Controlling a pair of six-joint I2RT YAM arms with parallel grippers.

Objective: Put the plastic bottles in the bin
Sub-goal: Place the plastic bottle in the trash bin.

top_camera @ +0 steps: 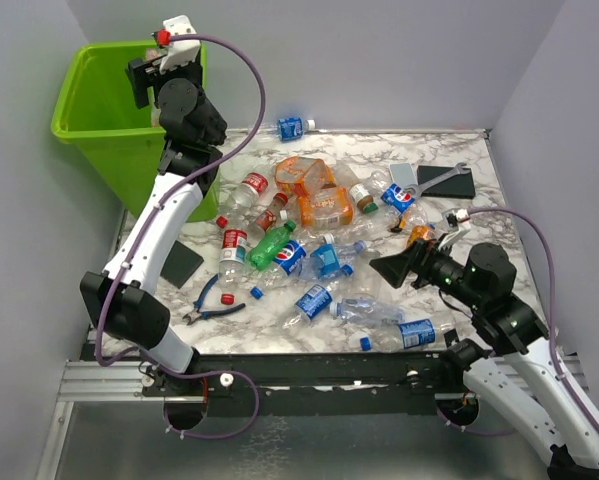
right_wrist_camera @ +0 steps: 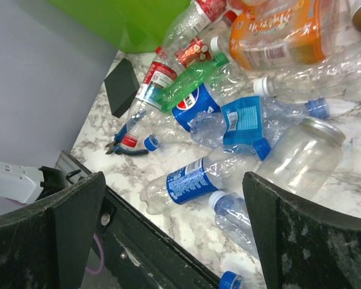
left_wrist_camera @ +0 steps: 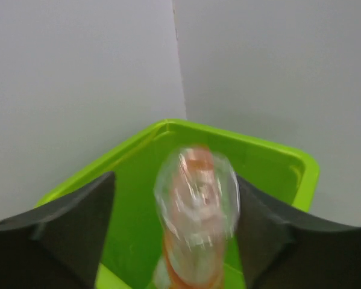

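Observation:
My right gripper turns outward and down onto the half-hidden orange bottle next, since it lies below the gripper's fingers and to their right in the top view.
My left gripper (top_camera: 145, 80) hangs over the mouth of the lime-green bin (top_camera: 99, 112) at the back left. In the left wrist view its jaws (left_wrist_camera: 174, 180) stand wide apart, and a blurred clear bottle with an orange label (left_wrist_camera: 195, 211) is between them, clear of the left finger, above the bin's inside (left_wrist_camera: 276, 162). Many plastic bottles (top_camera: 309, 230) lie heaped mid-table: orange ones (top_camera: 324, 205), a green one (top_camera: 272, 245) and blue-labelled ones (top_camera: 314, 300). My right gripper (top_camera: 394, 268) is open and empty above the front bottles. A blue-labelled bottle (right_wrist_camera: 189, 180) lies below it (right_wrist_camera: 173, 177).
Blue-handled pliers (top_camera: 211, 305) lie front left, also in the right wrist view (right_wrist_camera: 123, 147). One flat black pad (top_camera: 182, 262) sits near the bin, another (top_camera: 447, 182) with a wrench (top_camera: 451, 170) at the back right. One bottle (top_camera: 291, 127) lies against the back wall.

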